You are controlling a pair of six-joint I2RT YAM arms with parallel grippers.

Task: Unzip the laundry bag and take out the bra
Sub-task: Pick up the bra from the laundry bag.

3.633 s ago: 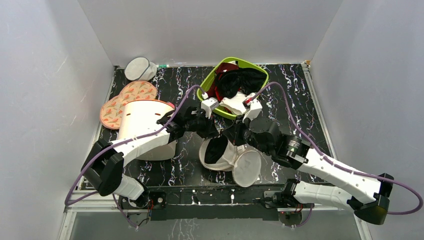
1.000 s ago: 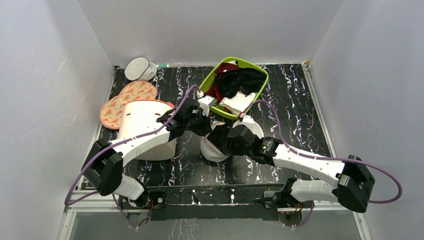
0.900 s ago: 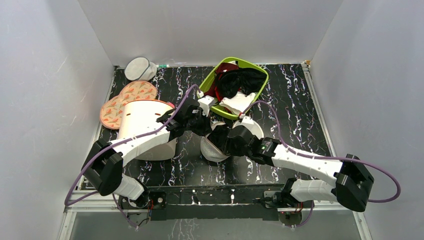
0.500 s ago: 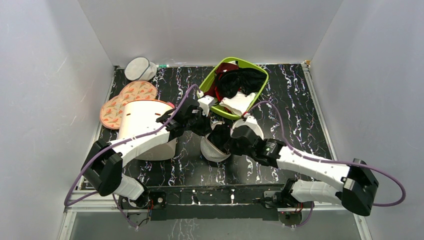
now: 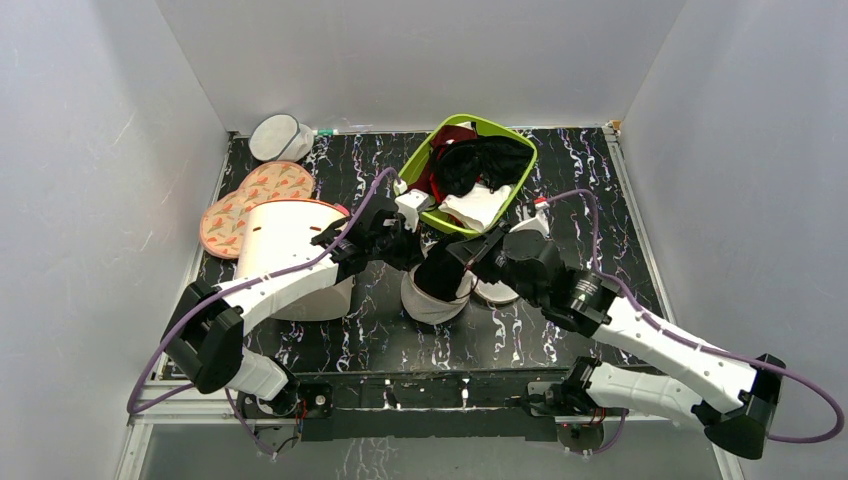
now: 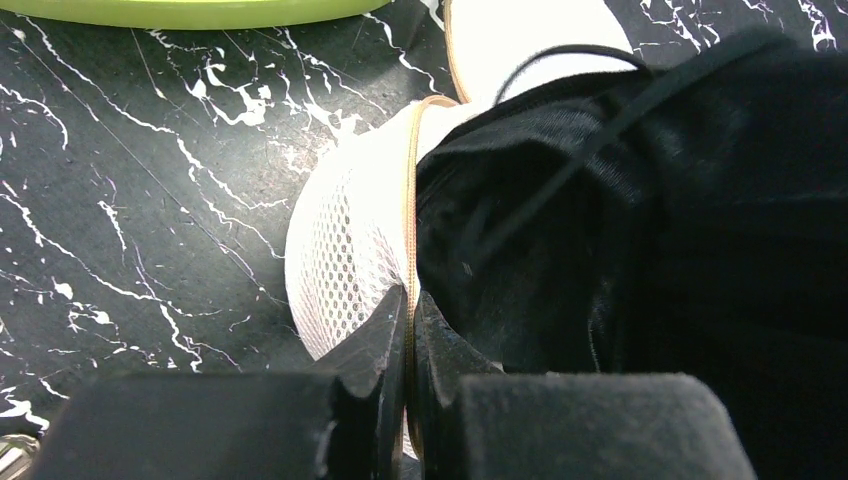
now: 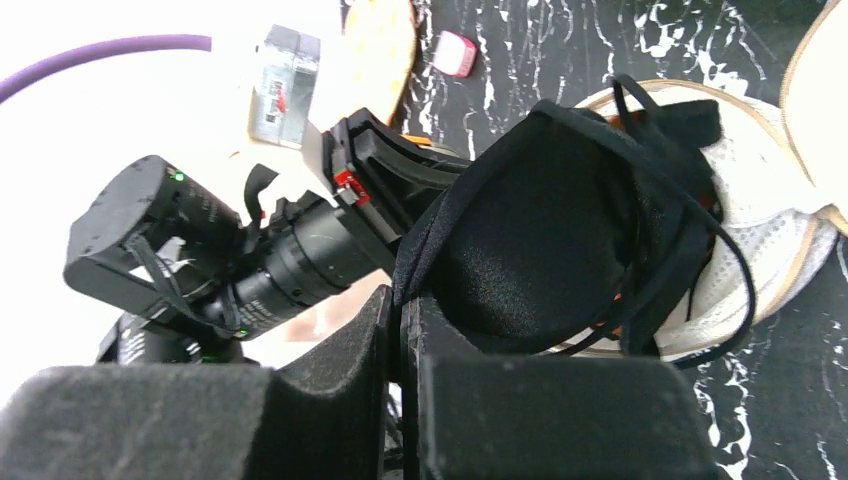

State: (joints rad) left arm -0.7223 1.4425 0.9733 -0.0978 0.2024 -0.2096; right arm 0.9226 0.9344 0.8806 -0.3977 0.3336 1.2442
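Observation:
The bra, still partly in the bag (image 5: pixel 430 303), goes up and outward in my right gripper next, then down for release at the green basket standing outward.
The laundry bag (image 5: pixel 430 303) lies unzipped mid-table, white mesh (image 6: pixel 345 250) with a tan zip rim; its flap (image 5: pixel 497 292) is folded out to the right. My left gripper (image 5: pixel 402 245) (image 6: pixel 410 300) is shut on the bag's zip rim. The bra (image 5: pixel 441 266) (image 7: pixel 540 230) shows as a black cup with thin black straps and a little orange beneath, part of it raised out of the bag (image 7: pixel 770 270). It fills the bag's mouth (image 6: pixel 600 200). My right gripper (image 5: pixel 468 255) (image 7: pixel 398 300) is shut on the bra's edge.
A green basket (image 5: pixel 418 162) holding a black garment and dark red cloth stands just behind the bag. A large cream cylinder (image 5: pixel 285 240) lies to the left under the left arm. A greyer round pouch (image 5: pixel 280 138) and patterned pads (image 5: pixel 250 200) sit far left.
My right gripper has closed on the bra and drawn back to the right, pulling it up out of the bag's mouth. The left gripper has kept its hold on the rim.

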